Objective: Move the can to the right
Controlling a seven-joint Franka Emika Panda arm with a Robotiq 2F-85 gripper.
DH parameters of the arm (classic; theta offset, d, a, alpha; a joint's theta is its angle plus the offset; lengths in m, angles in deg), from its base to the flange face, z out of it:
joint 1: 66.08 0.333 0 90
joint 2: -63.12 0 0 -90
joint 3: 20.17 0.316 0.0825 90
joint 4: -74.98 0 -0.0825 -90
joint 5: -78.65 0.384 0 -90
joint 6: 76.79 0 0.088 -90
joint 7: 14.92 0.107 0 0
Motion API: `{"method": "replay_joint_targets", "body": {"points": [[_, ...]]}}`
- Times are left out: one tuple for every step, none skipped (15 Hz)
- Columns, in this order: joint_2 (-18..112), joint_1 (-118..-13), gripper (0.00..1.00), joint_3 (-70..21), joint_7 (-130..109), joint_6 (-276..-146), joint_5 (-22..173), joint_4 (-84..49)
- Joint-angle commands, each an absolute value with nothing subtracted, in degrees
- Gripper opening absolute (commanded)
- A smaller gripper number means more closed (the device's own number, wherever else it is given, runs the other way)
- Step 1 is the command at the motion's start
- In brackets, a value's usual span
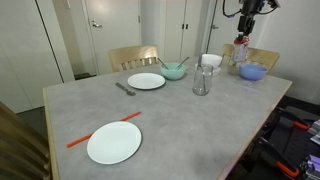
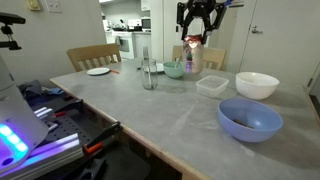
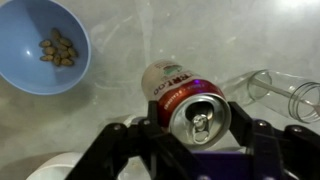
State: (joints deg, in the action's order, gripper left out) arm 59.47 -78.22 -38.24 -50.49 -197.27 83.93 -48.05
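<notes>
My gripper should next carry the can (image 2: 190, 43) across and down onto the tabletop between the blue and white bowls, because that gap is clear of dishes.
The can (image 3: 190, 105) is white with dark lettering, a red band near the top and a silver top with its pull tab. It sits between the two black fingers of my gripper (image 3: 200, 125), which is shut on it. In both exterior views the gripper (image 1: 244, 30) (image 2: 195, 25) hangs above the far end of the table with the can (image 2: 190, 43) below the fingers, lifted off the grey tabletop (image 1: 180, 115). In the wrist view the tabletop lies well below the can.
A blue bowl (image 3: 42, 45) (image 1: 253, 72) holding nuts is below the gripper, with a clear glass tumbler (image 3: 285, 95) (image 1: 203, 80) nearby. Also on the table are a white square container (image 2: 212, 86), a white bowl (image 2: 257, 84), a green bowl (image 1: 174, 71), two white plates (image 1: 114, 142) and a red stick (image 1: 100, 130).
</notes>
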Motion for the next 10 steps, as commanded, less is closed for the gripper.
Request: {"method": "replay_joint_targets", "body": {"points": [[52.85, -81.31, 0.44, -37.12, -49.74, -200.29, 88.57, -44.24], [51.43, -82.02, 0.44, -36.98, -49.38, -200.56, 89.24, -43.10], [50.41, -82.64, 0.44, -37.01, -48.17, -201.16, 89.04, -42.15], [49.21, -83.07, 0.44, -37.01, -46.44, -202.90, 88.41, -41.32], [48.29, -83.49, 0.44, -36.86, -45.02, -203.72, 87.99, -40.49], [47.16, -83.79, 0.44, -36.75, -43.32, -205.15, 87.30, -39.74], [46.08, -84.19, 0.44, -36.55, -42.12, -206.00, 87.22, -38.96], [45.20, -84.56, 0.44, -36.33, -40.97, -206.66, 87.51, -38.24], [44.37, -84.90, 0.44, -36.14, -39.37, -207.67, 88.05, -37.69], [43.38, -85.34, 0.44, -35.76, -38.15, -208.53, 88.88, -37.10]]}}
